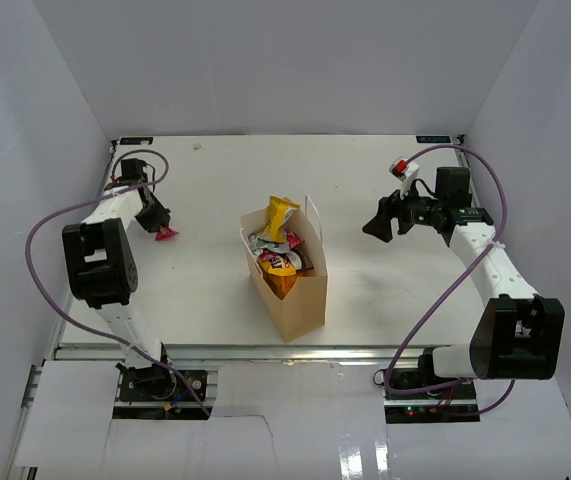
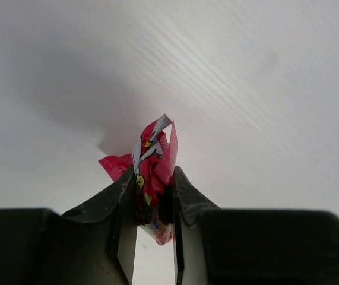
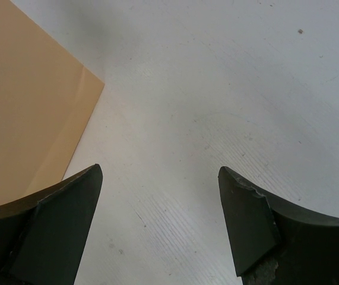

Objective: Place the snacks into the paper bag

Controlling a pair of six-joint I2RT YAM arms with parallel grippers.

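Note:
The bag stands upright to the right of my left gripper in the top view, so I will rise and cross over the bag's opening [image 1: 281, 246] to release the pack.
The tan paper bag [image 1: 295, 295] stands upright at the table's middle with several snack packets in it, a yellow pack [image 1: 281, 217] sticking out on top. Its side also shows in the right wrist view [image 3: 21, 101]. My left gripper [image 1: 159, 226] is at the far left, shut on a small pink-red pack [image 1: 168, 234], which fills the jaws in the left wrist view [image 2: 153, 166] just above the table. My right gripper [image 1: 377, 226] is open and empty, to the right of the bag, above bare table.
A small red and white object [image 1: 400, 167] sits by the right arm's wrist at the back right. White walls enclose the table on the left, back and right. Purple cables loop from both arms.

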